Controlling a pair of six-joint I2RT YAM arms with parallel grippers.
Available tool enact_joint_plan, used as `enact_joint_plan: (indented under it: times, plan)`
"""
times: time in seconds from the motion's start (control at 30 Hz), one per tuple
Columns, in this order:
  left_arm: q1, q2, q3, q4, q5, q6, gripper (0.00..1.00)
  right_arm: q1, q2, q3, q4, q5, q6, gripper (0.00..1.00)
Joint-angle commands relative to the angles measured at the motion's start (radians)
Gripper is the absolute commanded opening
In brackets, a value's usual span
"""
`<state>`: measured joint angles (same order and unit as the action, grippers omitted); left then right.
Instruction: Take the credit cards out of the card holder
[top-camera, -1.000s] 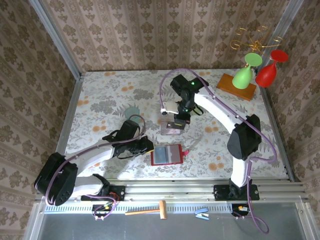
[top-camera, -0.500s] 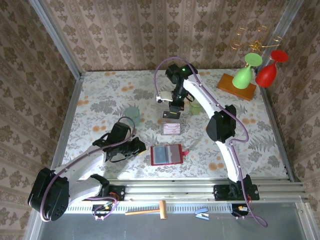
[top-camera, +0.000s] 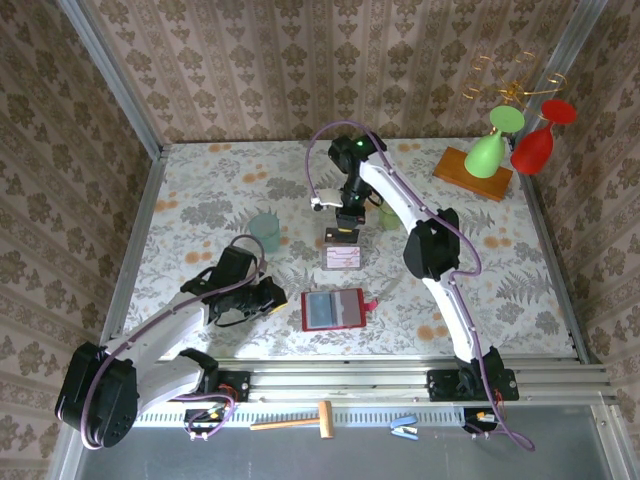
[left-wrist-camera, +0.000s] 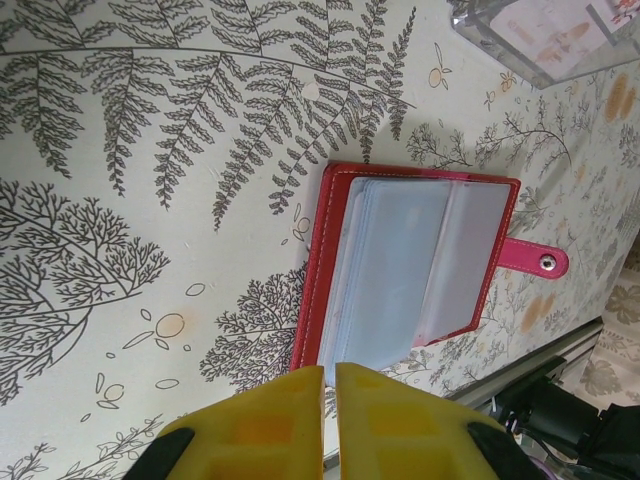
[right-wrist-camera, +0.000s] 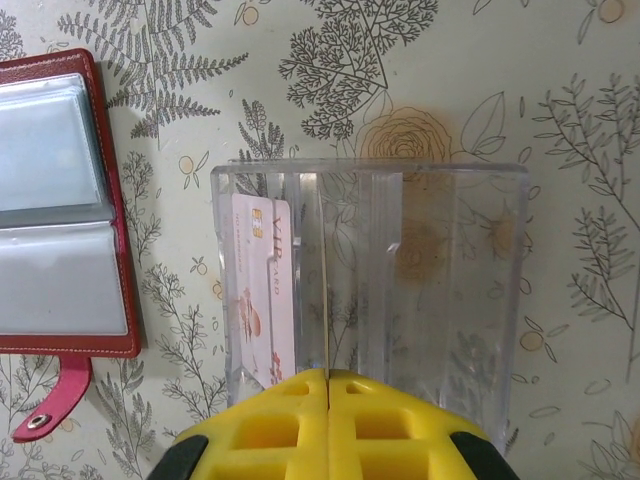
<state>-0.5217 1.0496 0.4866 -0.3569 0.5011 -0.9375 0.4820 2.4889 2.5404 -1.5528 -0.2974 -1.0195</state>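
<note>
My right gripper holds the thin dark card and needs to go down toward the empty slot beside the pale pinkish-white card before it releases the card.
The card holder, a red wallet, lies open and flat with its grey pockets up; it also appears in the left wrist view and the right wrist view. My right gripper is shut on a thin dark card, seen edge-on, and holds it over the clear plastic box. From above, that gripper hangs just behind the box. A pale pinkish-white card stands in the box's left slot. My left gripper is shut and empty, just left of the wallet.
A translucent green cup stands left of the box. Green and red glasses hang over a wooden block at the back right. A small hammer and a blue clip lie on the front rail.
The right arm's elbow has swung in from the right, and its gripper with the card has shifted slightly back over the box. The left gripper has drawn away leftward from the wallet.
</note>
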Motion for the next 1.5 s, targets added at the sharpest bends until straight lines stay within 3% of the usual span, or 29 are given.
enact_joint_plan:
  times: [0.0, 0.5, 0.7, 0.97, 1.17, 1.47]
  plan:
    - [0.009, -0.011, -0.002, -0.021, 0.005, 0.017, 0.13, -0.002, 0.032, 0.028, -0.058, -0.036, -0.011, 0.0]
    - [0.009, -0.011, -0.005, -0.018, 0.005, 0.012, 0.13, 0.006, 0.057, -0.052, -0.028, -0.059, 0.024, 0.0]
    - [0.01, -0.007, -0.003, -0.017, 0.004, 0.013, 0.13, 0.009, 0.036, -0.046, -0.03, -0.074, 0.043, 0.15]
    - [0.011, 0.005, 0.005, 0.001, 0.009, 0.021, 0.14, 0.009, -0.073, -0.089, 0.032, -0.05, 0.119, 0.2]
    - [0.011, 0.033, 0.02, 0.023, 0.019, 0.037, 0.14, 0.015, -0.197, -0.208, 0.143, 0.003, 0.203, 0.22]
    - [0.009, 0.08, 0.033, 0.084, 0.033, 0.042, 0.14, 0.045, -0.411, -0.524, 0.39, 0.02, 0.386, 0.23]
